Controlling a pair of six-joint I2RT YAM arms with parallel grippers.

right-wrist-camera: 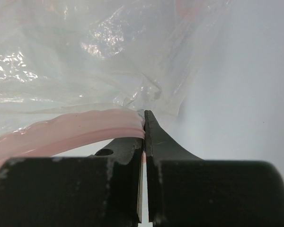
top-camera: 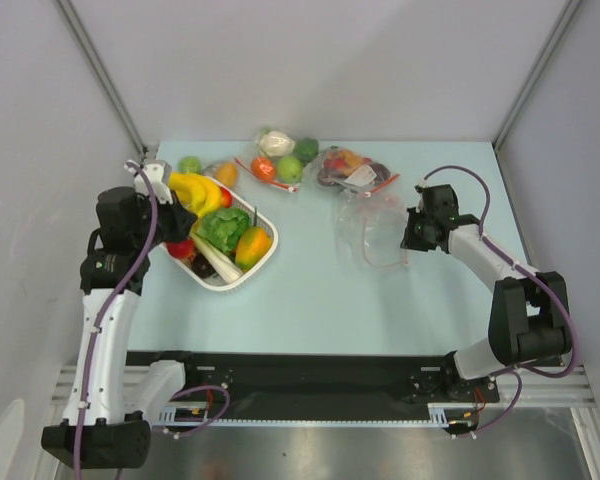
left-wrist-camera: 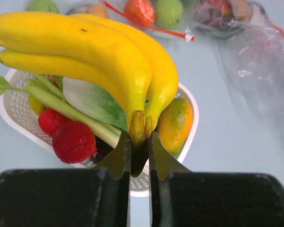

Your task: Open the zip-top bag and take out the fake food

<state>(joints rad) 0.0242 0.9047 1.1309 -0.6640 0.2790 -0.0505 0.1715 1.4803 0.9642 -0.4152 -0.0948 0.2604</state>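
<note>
My left gripper should move the overhanging bananas back and down to let go of them at the basket's near end (top-camera: 218, 274) (left-wrist-camera: 140, 183), which is below the gripper and to its right in the top view.
The clear zip-top bag (top-camera: 372, 228) lies empty and crinkled right of centre; it fills the right wrist view (right-wrist-camera: 85, 61). My right gripper (top-camera: 408, 240) is shut on its pinkish zip strip (right-wrist-camera: 66, 130) at the bag's right edge. My left gripper (top-camera: 180, 222) is shut on the stem of the yellow banana bunch (left-wrist-camera: 99, 52) and holds it just above the white basket (top-camera: 265, 218). In the basket lie the green lettuce (top-camera: 223, 228), the orange-yellow fruit (top-camera: 252, 245) and red pieces (left-wrist-camera: 73, 141).
At the back stand a bag with cauliflower and green fruit (top-camera: 280, 155), a bag with dark items and a white label (top-camera: 352, 170), a loose green fruit (top-camera: 189, 164) and an orange one (top-camera: 226, 173). Grey walls close in left and right.
</note>
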